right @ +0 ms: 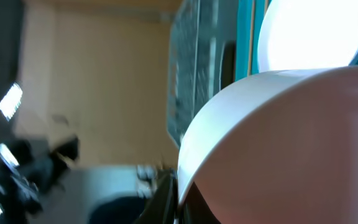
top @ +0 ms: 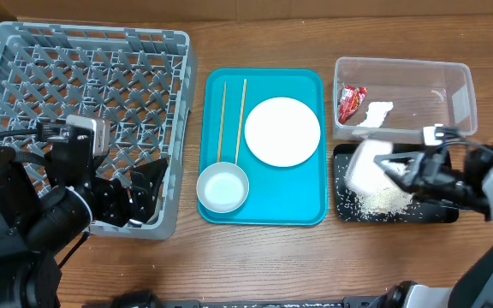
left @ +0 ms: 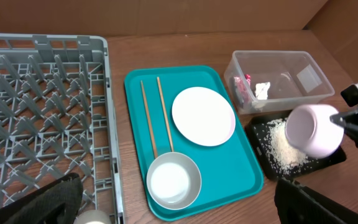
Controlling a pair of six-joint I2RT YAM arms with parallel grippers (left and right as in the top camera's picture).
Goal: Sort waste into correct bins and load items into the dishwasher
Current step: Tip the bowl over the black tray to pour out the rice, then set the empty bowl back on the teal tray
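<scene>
I will next level the bowl with my right gripper, swinging across and down to the teal tray's bare near corner (top: 294, 195), which lies to its left in the overhead view.
My right gripper (top: 411, 174) is shut on the rim of a white bowl (top: 369, 164), which it holds tipped on its side over the black tray (top: 439, 214). Pale rice scraps (top: 383, 201) lie in that tray. The bowl (right: 291, 143) fills the lower right of the right wrist view. A red wrapper (top: 350, 102) and a white tissue (top: 375, 113) lie in the clear tub (top: 460, 94). On the teal tray (top: 306, 205) are a white plate (top: 282, 131), a grey bowl (top: 222, 186) and two chopsticks (top: 222, 120). My left gripper (top: 131, 195) hangs open and empty over the grey rack's (top: 24, 51) near right corner.
A pale round cup top (left: 92, 218) shows in the rack's near corner, between my left fingers (left: 48, 199). Bare wooden table runs along the front edge. The rack's low wall stands between my left gripper and the teal tray.
</scene>
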